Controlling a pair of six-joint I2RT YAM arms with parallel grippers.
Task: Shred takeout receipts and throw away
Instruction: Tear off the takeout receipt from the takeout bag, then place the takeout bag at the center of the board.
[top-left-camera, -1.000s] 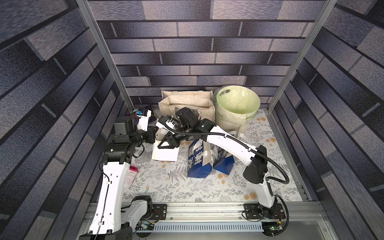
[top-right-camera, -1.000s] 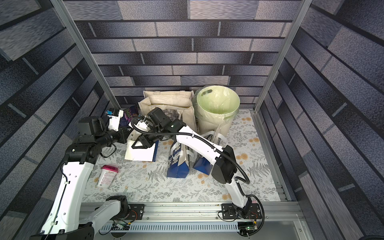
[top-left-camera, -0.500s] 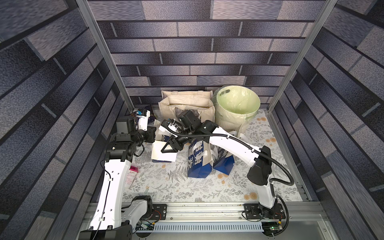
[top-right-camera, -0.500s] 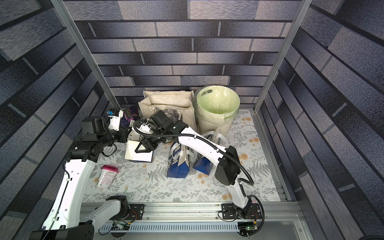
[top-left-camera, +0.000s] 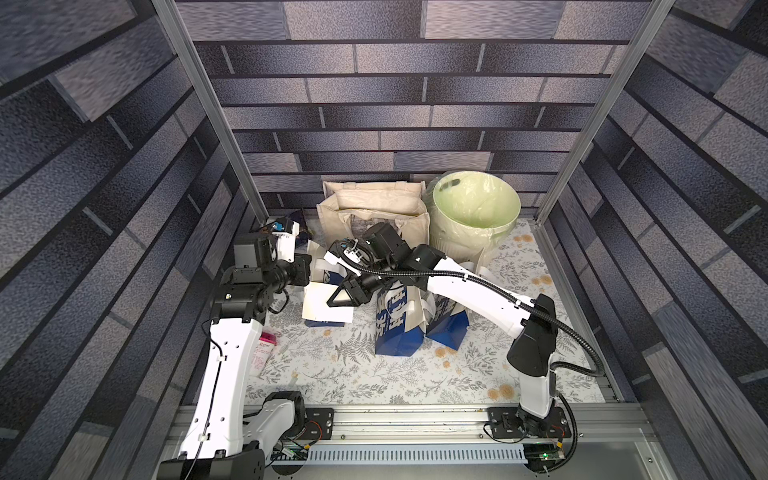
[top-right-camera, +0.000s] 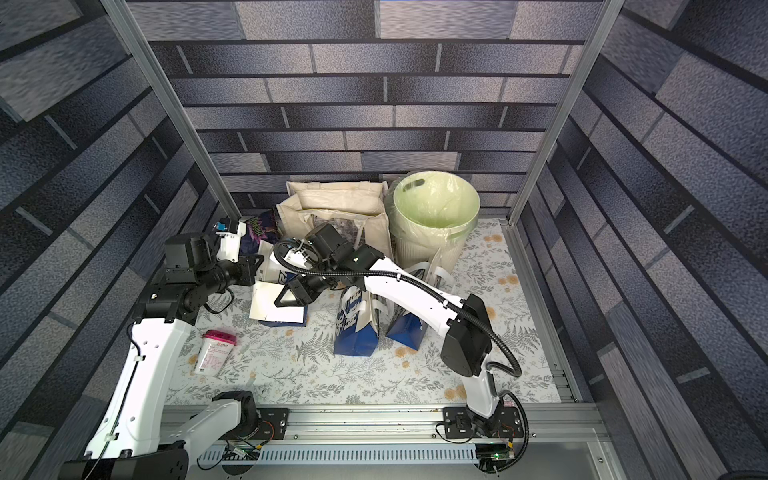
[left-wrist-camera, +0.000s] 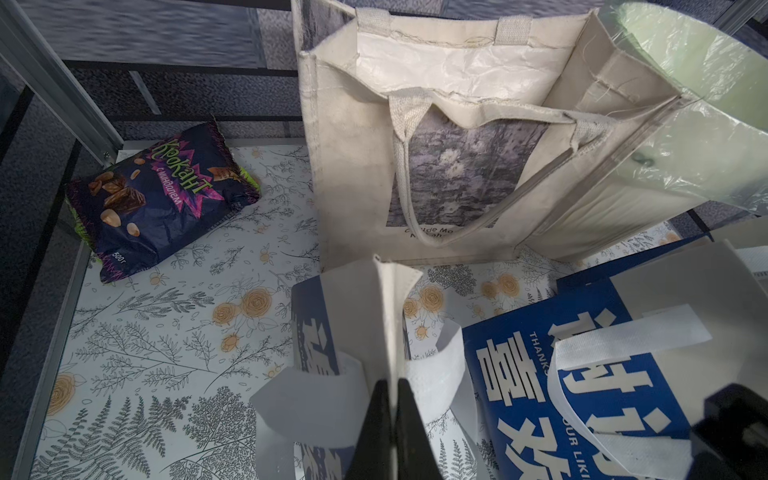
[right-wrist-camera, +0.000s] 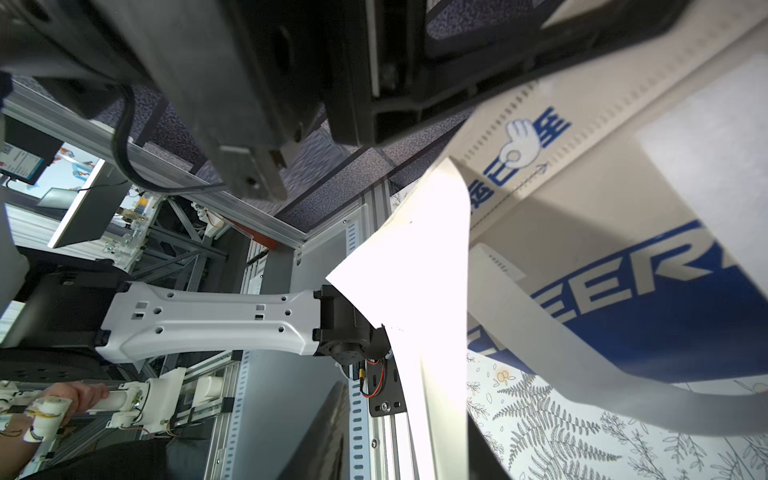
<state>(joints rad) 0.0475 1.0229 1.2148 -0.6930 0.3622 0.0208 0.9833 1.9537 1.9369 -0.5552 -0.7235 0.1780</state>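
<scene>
The bag is still held just off the tabletop, so the robot's left gripper should next go down, stand the bag's base on the tabletop beside the upright bags, and then let go of the bag's rim.
A blue-and-white paper bag (top-left-camera: 328, 322) is held upright on the table's left side. My left gripper (left-wrist-camera: 392, 384) is shut on the folded rim of this bag (left-wrist-camera: 357, 299), between its white strap handles. A bright white receipt (right-wrist-camera: 415, 291) sticks out from the bag's side (right-wrist-camera: 623, 208). My right gripper (right-wrist-camera: 403, 415) straddles the receipt with its jaws apart. The receipt runs close to one finger, and a gap shows beside the other. In both top views the right gripper (top-left-camera: 338, 297) (top-right-camera: 286, 297) sits at the white receipt, close to the left gripper (top-left-camera: 311, 270).
Two more blue-and-white bags (top-left-camera: 395, 328) (top-left-camera: 449, 324) stand upright mid-table under the right arm. A cream tote (top-left-camera: 370, 212) and a lined green bin (top-left-camera: 473, 208) stand at the back. A candy packet (left-wrist-camera: 162, 191) lies in the back left corner. A pink-lidded cup (top-right-camera: 216, 349) lies front left.
The right gripper's jaws stayed apart around the white receipt, over the held bag. The left gripper has kept its hold on the bag's rim.
</scene>
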